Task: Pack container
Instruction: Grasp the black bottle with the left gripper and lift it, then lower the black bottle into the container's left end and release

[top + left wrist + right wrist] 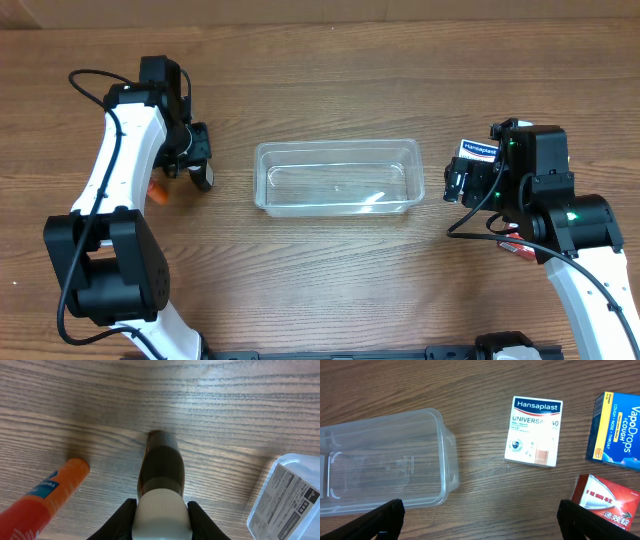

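Observation:
I will lift the bottle over the container's rim, lower it and let go, because the container's empty nearest end is to the right of my left gripper in the overhead view.
The clear plastic container sits empty at the table's middle; it also shows in the right wrist view, and its corner in the left wrist view. My left gripper is shut on a dark bottle with a white cap, left of the container. My right gripper is open and empty, right of the container, above bare table. A white Hansaplast box, a blue VapoDrops box and a red box lie near it.
An orange tube stands upright on the table left of the bottle; it peeks out by the left arm in the overhead view. The Hansaplast box shows by the right wrist.

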Tool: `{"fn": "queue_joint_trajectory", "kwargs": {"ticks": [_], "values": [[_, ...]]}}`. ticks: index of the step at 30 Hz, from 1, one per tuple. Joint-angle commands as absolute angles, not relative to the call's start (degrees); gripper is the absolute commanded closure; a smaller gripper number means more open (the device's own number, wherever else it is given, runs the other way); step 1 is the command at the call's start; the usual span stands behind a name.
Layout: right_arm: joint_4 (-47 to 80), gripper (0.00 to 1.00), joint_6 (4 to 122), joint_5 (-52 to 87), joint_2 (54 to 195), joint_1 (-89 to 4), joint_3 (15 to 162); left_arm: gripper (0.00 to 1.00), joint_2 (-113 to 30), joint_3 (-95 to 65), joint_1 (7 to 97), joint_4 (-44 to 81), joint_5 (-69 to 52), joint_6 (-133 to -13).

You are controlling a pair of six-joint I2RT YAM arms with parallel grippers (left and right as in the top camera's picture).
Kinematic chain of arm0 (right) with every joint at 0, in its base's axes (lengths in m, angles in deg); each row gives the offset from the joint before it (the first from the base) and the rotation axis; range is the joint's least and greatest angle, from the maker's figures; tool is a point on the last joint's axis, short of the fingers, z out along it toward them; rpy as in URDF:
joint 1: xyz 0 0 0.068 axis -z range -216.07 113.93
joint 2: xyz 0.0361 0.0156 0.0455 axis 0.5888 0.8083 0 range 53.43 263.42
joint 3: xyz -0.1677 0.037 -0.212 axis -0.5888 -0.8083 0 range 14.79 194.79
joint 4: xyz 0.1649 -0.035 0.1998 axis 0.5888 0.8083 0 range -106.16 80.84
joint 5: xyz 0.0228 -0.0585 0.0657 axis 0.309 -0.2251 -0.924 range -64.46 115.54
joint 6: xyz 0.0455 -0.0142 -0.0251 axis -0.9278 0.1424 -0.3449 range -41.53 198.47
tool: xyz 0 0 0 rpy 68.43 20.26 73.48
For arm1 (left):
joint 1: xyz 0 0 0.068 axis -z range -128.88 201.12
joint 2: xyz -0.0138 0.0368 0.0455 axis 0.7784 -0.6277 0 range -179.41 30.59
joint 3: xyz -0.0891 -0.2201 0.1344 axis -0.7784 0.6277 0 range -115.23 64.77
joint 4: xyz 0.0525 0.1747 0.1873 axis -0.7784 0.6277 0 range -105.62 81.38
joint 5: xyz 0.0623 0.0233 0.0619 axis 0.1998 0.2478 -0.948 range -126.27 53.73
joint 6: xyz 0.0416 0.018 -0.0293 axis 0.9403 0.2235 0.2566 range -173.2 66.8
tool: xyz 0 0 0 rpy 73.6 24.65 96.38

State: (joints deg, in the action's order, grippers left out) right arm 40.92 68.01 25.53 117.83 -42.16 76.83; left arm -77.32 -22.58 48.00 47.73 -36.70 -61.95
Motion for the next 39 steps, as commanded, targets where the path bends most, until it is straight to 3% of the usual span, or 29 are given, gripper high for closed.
{"fn": "queue_joint_trajectory", "kwargs": {"ticks": [1, 9, 14, 20, 29, 39], "values": [[40.83, 0.0, 68.14, 25.4, 117.85, -42.31, 78.82, 0.96, -77.63, -28.81, 48.31, 51.67, -35.56, -64.29], [42.27, 0.0, 67.92, 25.4, 117.85, -42.31, 78.84, 0.96, -77.5, -55.41, 61.18, 71.86, -35.19, -67.77], [42.25, 0.0, 67.9, 25.4, 117.85, -42.31, 78.84, 0.96, -77.63, -57.59, 70.25, 74.94, -35.13, -73.43], [42.27, 0.0, 67.7, 25.38, 117.85, -42.31, 78.84, 0.96, -77.65, -50.51, 72.57, 72.52, -35.17, -78.28], [42.58, 0.0, 67.7, 25.14, 117.85, -42.31, 78.84, 0.96, -77.74, -34.75, 72.57, 56.67, -36.7, -85.98], [42.51, 0.0, 67.7, 25.14, 117.85, -42.31, 78.84, 0.95, -77.89, -29.44, 72.57, 50.31, -41.23, -86.41]]}}
